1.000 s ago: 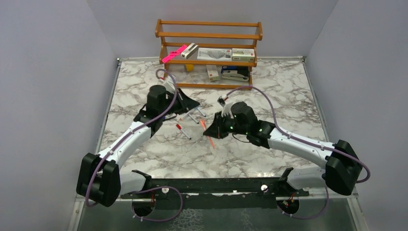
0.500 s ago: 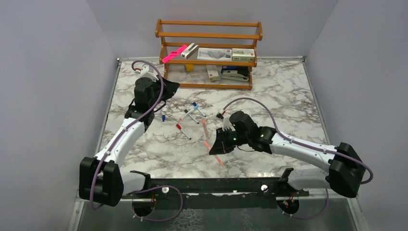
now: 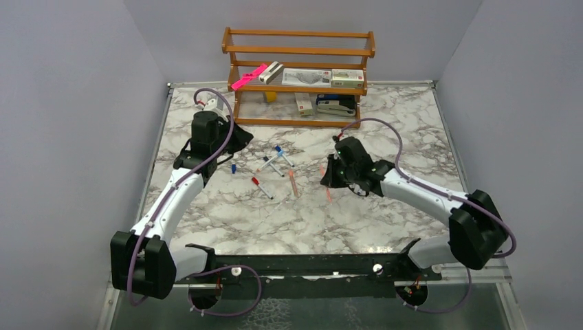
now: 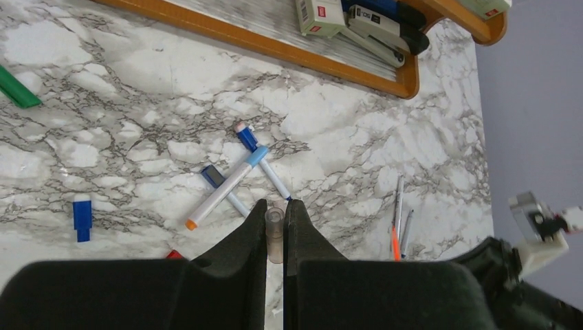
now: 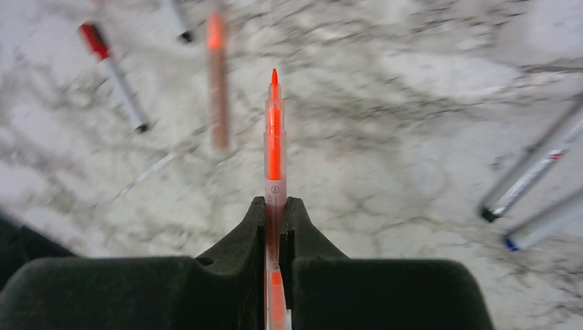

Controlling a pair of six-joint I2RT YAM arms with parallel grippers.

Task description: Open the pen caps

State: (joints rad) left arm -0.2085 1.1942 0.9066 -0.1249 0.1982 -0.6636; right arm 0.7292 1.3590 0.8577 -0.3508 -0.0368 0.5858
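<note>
My right gripper moves the orange pen toward the right in the top view and down onto marble beside the grey pens next, as the orange pen's tip is bare.
My left gripper [image 4: 275,206] is shut on a small translucent pen cap [image 4: 275,235], which stands upright between the jaws. In the top view this gripper [image 3: 242,140] hovers at the left of the loose pens [image 3: 278,162]. My right gripper [image 5: 275,203] is shut on an orange pen [image 5: 274,148] whose pointed tip is bare. Seen from above, that gripper [image 3: 326,179] is to the right of the pile, with the orange pen [image 3: 326,192] sticking out towards the front. A loose blue cap [image 4: 82,216] lies on the marble, and blue-capped pens [image 4: 248,139] lie crossed.
A wooden shelf [image 3: 299,88] at the back holds boxes, a black stapler [image 3: 335,106] and a pink bar [image 3: 249,77]. A red-capped pen [image 3: 260,187] and another orange pen [image 3: 293,183] lie mid-table. Grey pens [image 5: 535,166] lie to the right. A green object [image 4: 17,86] lies far left.
My left gripper pulled away from the pens toward the back left, then moved slightly toward the front. My right gripper swung toward the front with the orange pen, then back and to the right.
</note>
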